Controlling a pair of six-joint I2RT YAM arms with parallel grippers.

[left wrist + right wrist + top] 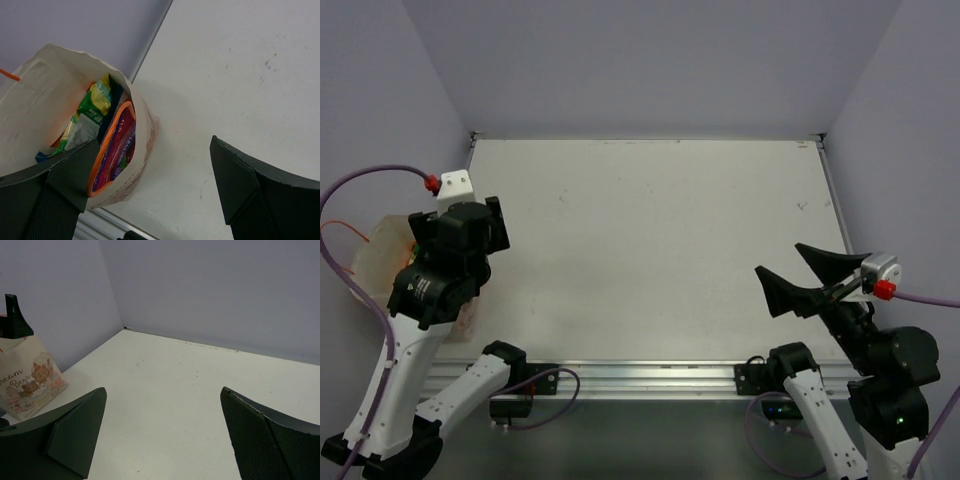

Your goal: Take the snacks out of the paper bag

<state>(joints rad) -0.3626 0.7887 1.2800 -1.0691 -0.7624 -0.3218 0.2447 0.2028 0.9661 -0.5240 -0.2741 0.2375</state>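
My left gripper needs to move in a little next, until its fingers are on both sides of the orange handle by the bag's table-side rim (111, 137), and close on it, because that handle arches beside one open finger.
The beige paper bag (35, 100) stands open at the table's left edge; it also shows in the top view (375, 255) and, with a bear print, in the right wrist view (30, 385). Inside are snacks: a green-yellow packet (95, 105), a purple packet with an orange edge (117, 145), and others partly hidden. My left gripper (155, 150) is open and empty; its left finger (55, 185) hangs over the bag's mouth, its right finger over bare table. In the top view the left gripper (460, 245) covers part of the bag. My right gripper (800, 280) (162, 395) is open and empty, high over the table's right side.
The white table (660, 240) is boxed in by lilac walls on three sides. A metal rail (640, 375) runs along its near edge. An orange handle (9, 75) sticks out of the bag's far side, and purple cables trail from both wrists.
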